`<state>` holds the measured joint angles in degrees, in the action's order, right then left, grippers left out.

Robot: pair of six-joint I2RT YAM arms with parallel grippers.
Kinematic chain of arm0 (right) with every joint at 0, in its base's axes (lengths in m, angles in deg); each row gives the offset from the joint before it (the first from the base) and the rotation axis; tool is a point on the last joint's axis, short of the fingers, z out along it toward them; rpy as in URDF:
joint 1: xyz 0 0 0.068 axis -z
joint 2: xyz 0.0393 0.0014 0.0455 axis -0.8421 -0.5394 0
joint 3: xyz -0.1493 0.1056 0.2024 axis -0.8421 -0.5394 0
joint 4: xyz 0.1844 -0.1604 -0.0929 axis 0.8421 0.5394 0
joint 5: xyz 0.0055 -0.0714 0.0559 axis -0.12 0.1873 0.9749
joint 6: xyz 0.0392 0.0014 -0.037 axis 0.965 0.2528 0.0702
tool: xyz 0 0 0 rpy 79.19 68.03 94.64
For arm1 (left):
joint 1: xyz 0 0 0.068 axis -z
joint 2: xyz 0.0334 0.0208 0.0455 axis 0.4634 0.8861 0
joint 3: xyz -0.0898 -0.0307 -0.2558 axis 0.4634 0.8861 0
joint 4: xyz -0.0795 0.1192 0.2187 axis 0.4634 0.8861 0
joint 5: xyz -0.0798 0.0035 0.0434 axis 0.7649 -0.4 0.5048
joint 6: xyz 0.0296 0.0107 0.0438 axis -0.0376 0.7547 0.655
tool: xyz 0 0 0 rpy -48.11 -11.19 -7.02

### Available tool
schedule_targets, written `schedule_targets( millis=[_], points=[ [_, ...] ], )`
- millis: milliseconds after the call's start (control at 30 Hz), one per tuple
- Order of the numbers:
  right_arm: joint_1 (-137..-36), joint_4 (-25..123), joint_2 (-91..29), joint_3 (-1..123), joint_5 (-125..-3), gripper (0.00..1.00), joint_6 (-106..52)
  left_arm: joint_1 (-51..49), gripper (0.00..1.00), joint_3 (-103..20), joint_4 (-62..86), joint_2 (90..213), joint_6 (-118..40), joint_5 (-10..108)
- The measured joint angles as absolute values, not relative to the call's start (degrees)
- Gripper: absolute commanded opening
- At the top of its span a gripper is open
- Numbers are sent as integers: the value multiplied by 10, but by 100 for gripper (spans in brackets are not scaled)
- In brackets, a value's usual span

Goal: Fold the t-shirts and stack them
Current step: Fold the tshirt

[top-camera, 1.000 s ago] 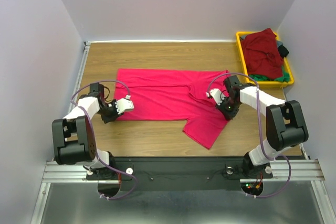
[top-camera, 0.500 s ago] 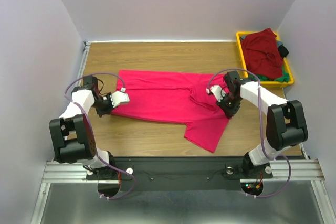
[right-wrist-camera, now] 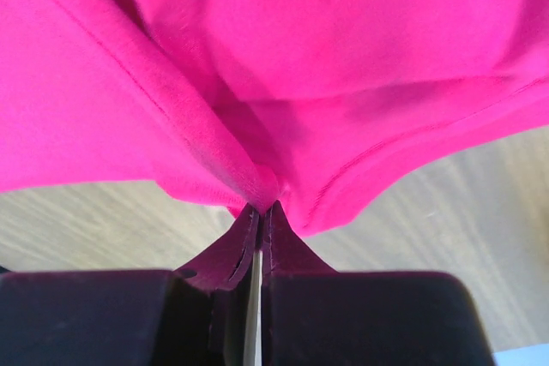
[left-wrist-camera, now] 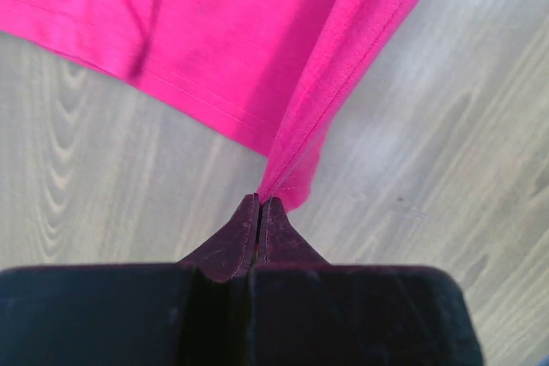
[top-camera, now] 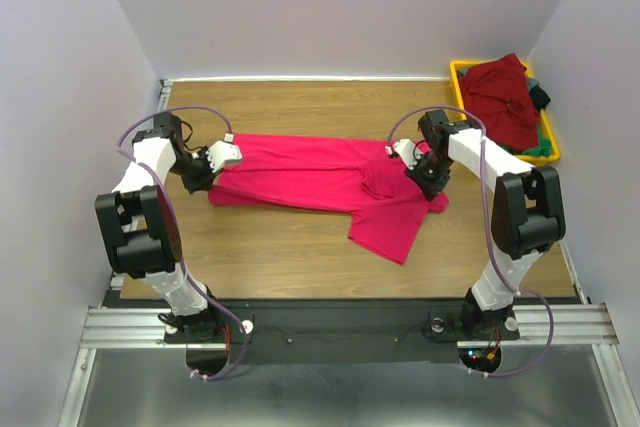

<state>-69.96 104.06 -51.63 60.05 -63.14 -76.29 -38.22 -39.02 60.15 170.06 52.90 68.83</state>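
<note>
The shirt's flat hem (top-camera: 227, 174) (left-wrist-camera: 250, 133) is outward of the left gripper and below it, and the shirt's fold hangs raised, so the gripper will next go outward and down to that hem and release the shirt's corner.
A crimson t-shirt (top-camera: 320, 175) lies stretched across the middle of the wooden table, one sleeve (top-camera: 392, 229) hanging toward the near edge. My left gripper (top-camera: 212, 173) is shut on the shirt's left hem corner (left-wrist-camera: 296, 179). My right gripper (top-camera: 427, 175) is shut on a bunched fold of the same shirt (right-wrist-camera: 257, 179) at its right end. Both hold the cloth taut just above the wood. A maroon t-shirt (top-camera: 502, 97) lies piled with green and dark shirts at the back right.
A yellow plastic bin (top-camera: 463, 107) at the back right corner holds the piled shirts. Grey walls close in the table (top-camera: 290, 257) on three sides. A metal rail runs along the table's left edge.
Both grippers have moved toward the back of the table, dragging the crimson shirt with them. The shirt now lies farther from the near edge and is narrower front to back.
</note>
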Motion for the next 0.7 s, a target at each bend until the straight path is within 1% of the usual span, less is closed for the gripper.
schedule_targets(
  millis=[267,467,533,567,600,633,667,700],
  points=[
    [-678,1059,-584,677,-628,1,-780,-382,0,-476,607,1775,506,710],
    [-667,1069,-637,733,-622,9,-789,-382,0,-510,595,1837,480,721],
    [-666,1070,-652,746,-619,18,-788,-382,2,-518,585,1857,467,725],
    [-666,1070,-663,752,-617,28,-787,-382,4,-520,581,1866,461,726],
    [-666,1073,-669,757,-615,33,-786,-382,7,-521,576,1872,457,727],
    [-666,1074,-677,763,-613,37,-785,-382,14,-522,568,1879,450,728],
    [-665,1074,-683,767,-613,40,-780,-382,20,-522,564,1883,442,728],
    [-665,1074,-690,773,-612,49,-779,-382,27,-522,556,1889,432,728]
  ],
)
